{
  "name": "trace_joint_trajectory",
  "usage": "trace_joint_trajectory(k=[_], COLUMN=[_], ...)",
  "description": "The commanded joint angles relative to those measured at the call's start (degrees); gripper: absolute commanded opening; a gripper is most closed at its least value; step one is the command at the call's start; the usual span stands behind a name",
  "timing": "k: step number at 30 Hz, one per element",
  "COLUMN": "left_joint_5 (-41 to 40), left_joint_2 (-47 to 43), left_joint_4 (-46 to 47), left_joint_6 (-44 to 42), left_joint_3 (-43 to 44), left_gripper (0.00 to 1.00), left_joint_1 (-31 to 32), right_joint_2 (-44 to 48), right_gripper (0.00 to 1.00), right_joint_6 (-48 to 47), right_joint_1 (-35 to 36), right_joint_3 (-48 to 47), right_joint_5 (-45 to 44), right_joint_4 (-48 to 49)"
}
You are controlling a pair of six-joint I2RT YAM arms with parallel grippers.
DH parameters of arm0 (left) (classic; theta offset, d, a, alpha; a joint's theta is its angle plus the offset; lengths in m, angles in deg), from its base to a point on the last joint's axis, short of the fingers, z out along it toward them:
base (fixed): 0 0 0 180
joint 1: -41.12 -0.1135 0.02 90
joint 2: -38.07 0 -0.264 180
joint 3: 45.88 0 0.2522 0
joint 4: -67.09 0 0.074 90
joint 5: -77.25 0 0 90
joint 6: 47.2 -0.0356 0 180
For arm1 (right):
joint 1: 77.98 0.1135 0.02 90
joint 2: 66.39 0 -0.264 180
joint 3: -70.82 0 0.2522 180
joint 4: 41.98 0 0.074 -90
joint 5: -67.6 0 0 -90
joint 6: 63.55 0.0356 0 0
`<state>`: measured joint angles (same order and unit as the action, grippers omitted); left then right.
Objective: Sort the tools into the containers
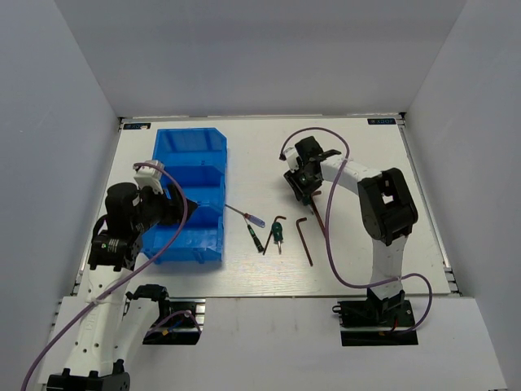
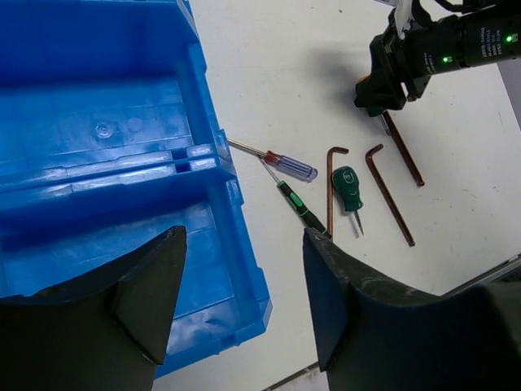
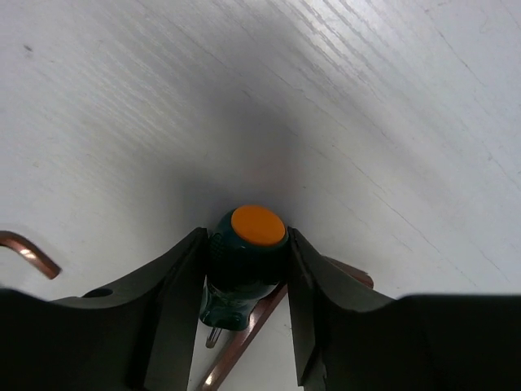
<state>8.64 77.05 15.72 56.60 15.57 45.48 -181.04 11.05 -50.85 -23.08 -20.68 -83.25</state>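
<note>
Next, the right gripper lifts outward and to the left in the top view, over the bin's far section, to release the screwdriver, since that section is bare.
The blue bin (image 1: 191, 163) stands at the left, its compartments bare in the left wrist view (image 2: 106, 155). My left gripper (image 1: 175, 208) hangs open and empty over the bin's near end (image 2: 244, 309). My right gripper (image 1: 303, 187) is down at the table, shut on a stubby green screwdriver with an orange cap (image 3: 248, 244), which lies over a hex key (image 3: 244, 334). Between the arms lie a red-and-purple-handled screwdriver (image 2: 285, 165), a thin green-black screwdriver (image 2: 301, 208), a second stubby green screwdriver (image 2: 346, 186) and hex keys (image 2: 330, 191) (image 2: 389, 191).
Another hex key (image 2: 403, 151) lies beside the right gripper, which shows in the left wrist view (image 2: 383, 81). A bent hex key end (image 3: 28, 252) shows at the left of the right wrist view. White walls ring the table on three sides.
</note>
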Motion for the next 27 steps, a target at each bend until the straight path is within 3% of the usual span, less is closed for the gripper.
trace_joint_trajectory(k=[1, 6, 11, 14, 15, 16, 18, 19, 21, 24, 27], left_joint_5=[-0.47, 0.67, 0.67, 0.67, 0.67, 0.67, 0.67, 0.67, 0.67, 0.15, 0.15], left_joint_2=[-0.57, -0.57, -0.57, -0.57, -0.57, -0.57, -0.57, -0.57, -0.57, -1.19, -1.19], left_joint_4=[-0.45, 1.31, 0.69, 0.08, 0.08, -0.45, -0.45, -1.06, -1.68, -3.35, -4.49], left_joint_6=[1.05, 2.28, 2.81, 4.03, 4.04, 4.74, 5.36, 5.88, 5.88, 5.88, 6.41], left_joint_3=[2.15, 2.15, 3.99, 4.53, 4.53, 5.05, 5.05, 5.05, 5.58, 6.11, 6.11], left_gripper=[0.68, 0.63, 0.63, 0.63, 0.61, 0.61, 0.61, 0.61, 0.61, 0.61, 0.61], left_joint_1=[0.21, 0.21, 0.21, 0.21, 0.21, 0.21, 0.21, 0.21, 0.21, 0.21, 0.21], right_joint_2=[0.56, -1.44, -10.38, -15.58, -17.52, -18.67, -24.36, -26.39, -30.98, -29.76, -30.80], right_gripper=[0.00, 0.00, 0.00, 0.00, 0.00, 0.00, 0.00, 0.00, 0.00, 0.00, 0.00], right_joint_6=[-0.94, -2.44, 1.06, 7.80, 9.14, 10.38, 12.66, 12.67, 13.03, 9.35, 8.37], right_joint_1=[0.37, 0.55, 1.17, 1.52, 1.60, 2.04, 2.92, 3.53, 4.94, 6.96, 8.46], right_joint_3=[-4.57, -18.54, -33.56, -38.24, -38.77, -39.56, -43.14, -52.74, -58.52, -53.31, -52.13], right_joint_5=[4.76, 18.30, 31.30, 39.31, 40.55, 41.78, 40.92, 38.56, 36.35, 31.52, 31.33], right_joint_4=[-2.55, -2.65, 3.58, 16.84, 28.62, 32.22, 35.07, 34.37, 37.15, 47.57, 50.18])
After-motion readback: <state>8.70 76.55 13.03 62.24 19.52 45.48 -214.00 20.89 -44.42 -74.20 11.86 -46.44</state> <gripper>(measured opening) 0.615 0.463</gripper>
